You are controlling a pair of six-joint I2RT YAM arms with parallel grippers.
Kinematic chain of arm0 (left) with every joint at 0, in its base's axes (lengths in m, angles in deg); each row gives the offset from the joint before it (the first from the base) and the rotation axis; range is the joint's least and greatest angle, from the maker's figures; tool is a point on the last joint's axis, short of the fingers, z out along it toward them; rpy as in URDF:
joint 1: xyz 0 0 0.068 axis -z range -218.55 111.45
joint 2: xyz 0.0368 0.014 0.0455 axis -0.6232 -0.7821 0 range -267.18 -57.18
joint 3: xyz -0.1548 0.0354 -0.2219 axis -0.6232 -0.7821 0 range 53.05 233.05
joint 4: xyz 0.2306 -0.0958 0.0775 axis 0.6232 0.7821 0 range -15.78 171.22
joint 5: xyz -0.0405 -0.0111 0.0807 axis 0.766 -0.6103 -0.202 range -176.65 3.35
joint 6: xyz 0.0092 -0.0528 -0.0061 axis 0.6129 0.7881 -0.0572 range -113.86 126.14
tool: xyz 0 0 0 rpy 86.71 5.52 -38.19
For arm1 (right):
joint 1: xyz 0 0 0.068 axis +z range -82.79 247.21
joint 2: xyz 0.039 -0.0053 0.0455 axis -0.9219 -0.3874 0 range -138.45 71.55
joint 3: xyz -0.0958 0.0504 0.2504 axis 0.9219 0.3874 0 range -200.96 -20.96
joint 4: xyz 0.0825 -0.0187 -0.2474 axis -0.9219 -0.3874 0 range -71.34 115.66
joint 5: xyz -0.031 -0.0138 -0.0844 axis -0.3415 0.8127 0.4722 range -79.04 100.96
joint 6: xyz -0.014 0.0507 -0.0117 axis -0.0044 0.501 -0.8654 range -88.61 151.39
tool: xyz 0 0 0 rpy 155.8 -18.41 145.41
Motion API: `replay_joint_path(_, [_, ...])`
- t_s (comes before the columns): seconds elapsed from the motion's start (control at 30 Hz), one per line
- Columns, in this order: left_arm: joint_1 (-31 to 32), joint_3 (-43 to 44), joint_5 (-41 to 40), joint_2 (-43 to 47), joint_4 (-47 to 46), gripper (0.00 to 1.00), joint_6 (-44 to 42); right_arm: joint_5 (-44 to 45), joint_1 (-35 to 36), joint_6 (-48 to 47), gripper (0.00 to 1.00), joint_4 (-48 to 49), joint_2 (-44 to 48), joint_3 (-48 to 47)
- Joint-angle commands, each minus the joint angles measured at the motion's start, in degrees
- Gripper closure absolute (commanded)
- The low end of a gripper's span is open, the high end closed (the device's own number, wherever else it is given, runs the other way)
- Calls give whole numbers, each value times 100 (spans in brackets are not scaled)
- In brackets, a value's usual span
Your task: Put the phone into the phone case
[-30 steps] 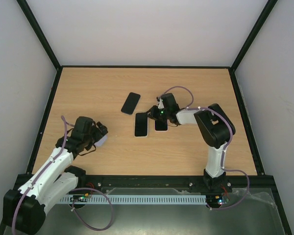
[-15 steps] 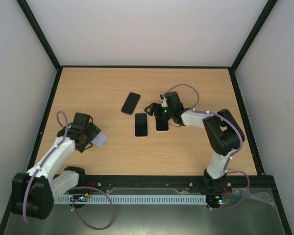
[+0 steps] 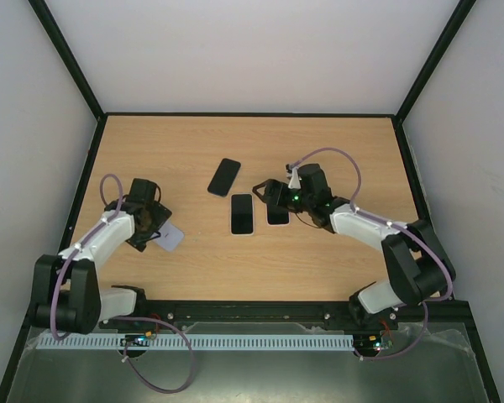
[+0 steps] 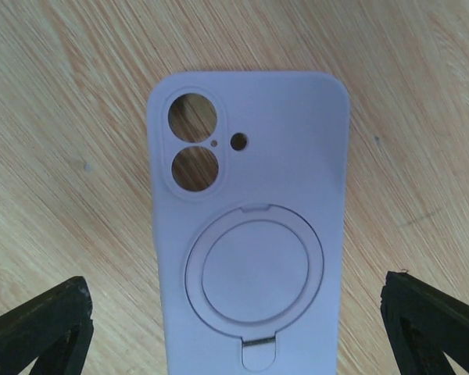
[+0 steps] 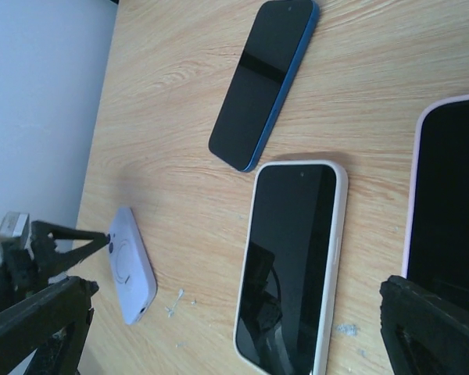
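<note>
The lilac case's long edges come between the fingers of my left gripper next, as it lowers and closes on them.
The lilac phone case lies back-up on the table, its ring stand facing up. My left gripper is open and straddles the case's lower end, its fingertips well clear on either side. Three phones lie screen-up mid-table: a blue one, a white-rimmed one and a pink-rimmed one. My right gripper is open, high over the table just behind the pink-rimmed phone, holding nothing. The white-rimmed phone lies between its fingers' lines.
Black frame rails edge the wooden table on all sides. Small white crumbs lie on the wood between the case and the white-rimmed phone. The blue phone lies angled beyond them.
My right gripper has opened and drawn back to the right from the pink-rimmed phone. The left arm has swung back to the left, with the case staying on the table.
</note>
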Motion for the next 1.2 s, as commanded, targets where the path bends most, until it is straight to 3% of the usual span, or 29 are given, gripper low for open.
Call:
replay_joint_path(0.0, [-63, 304, -144, -414, 84, 1, 123, 62, 86, -42, 2, -124, 412, 214])
replay_joint_path(0.57, [-73, 500, -58, -1533, -193, 1, 176, 349, 823, 324, 3, 346, 661, 651])
replay_joint_path(0.8, [-72, 643, 40, -1966, -178, 1, 187, 512, 1444, 672, 3, 738, 669, 832])
replay_joint_path(1.17, [-72, 267, 741, -1784, -314, 23, 139, 644, 1842, 1061, 2, 1043, 535, 1022])
